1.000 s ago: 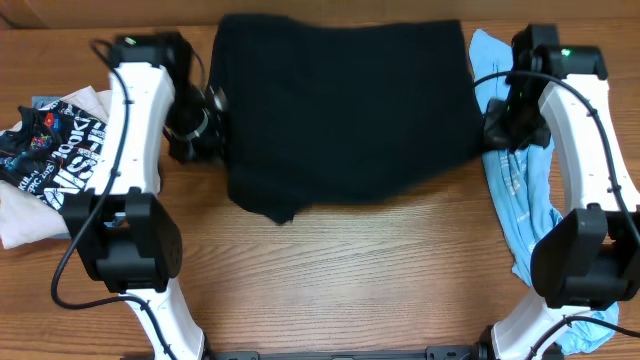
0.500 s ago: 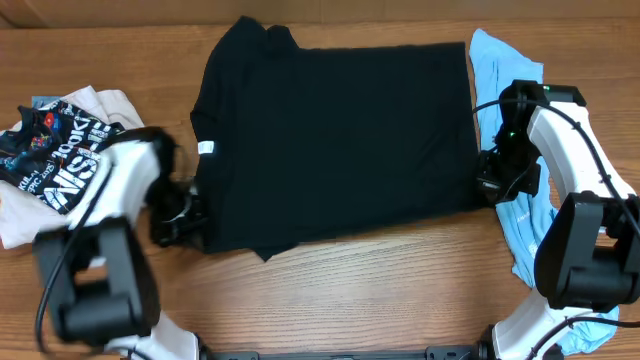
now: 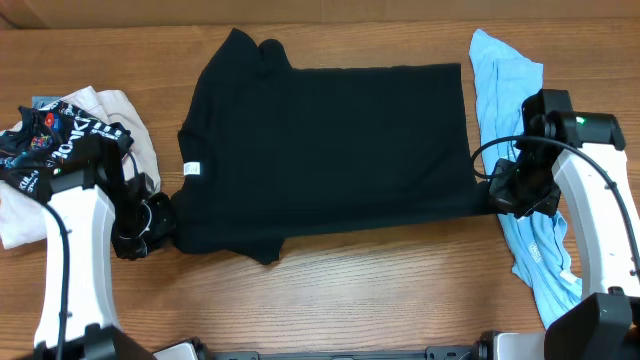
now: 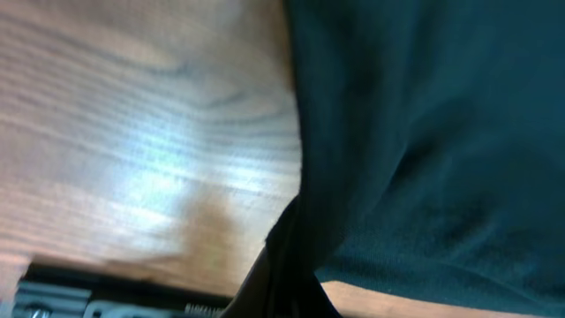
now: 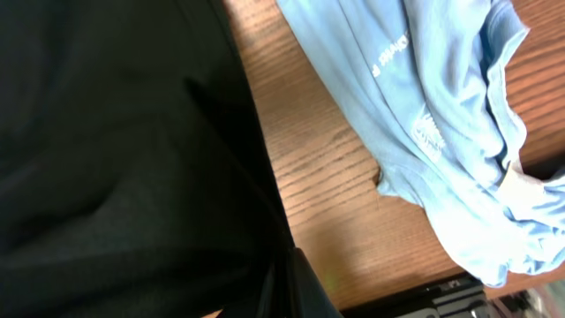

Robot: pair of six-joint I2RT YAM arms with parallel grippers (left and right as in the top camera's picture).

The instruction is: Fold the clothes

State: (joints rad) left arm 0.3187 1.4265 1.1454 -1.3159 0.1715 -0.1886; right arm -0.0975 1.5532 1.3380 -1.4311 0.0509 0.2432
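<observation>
My left gripper needs to fold the near corner it holds over the black clothes (image 3: 330, 150) next, outward to beside the small white label (image 3: 191, 168), because their middle is spread flat.
The black clothes (image 3: 330, 150) lie spread across the middle of the table, a small white label (image 3: 191, 168) near their left edge. My left gripper (image 3: 168, 222) is shut on the garment's lower left corner. In the left wrist view the black cloth (image 4: 424, 132) runs down into the closed jaws at the bottom. My right gripper (image 3: 484, 196) is shut on the lower right corner. The right wrist view has the black fabric (image 5: 124, 150) filling its left side and pinched at the bottom.
A light blue garment (image 3: 520, 180) lies along the right edge, partly under the right arm, and fills the right of the right wrist view (image 5: 450, 141). A black shirt with white lettering (image 3: 50, 150) sits on pale cloth at the left. Bare wood table (image 3: 380, 290) runs along the front.
Both grippers have pulled the garment's corners toward the front and outward. The cloth, already spread wide between the grippers, has moved toward the front, and the white label now shows.
</observation>
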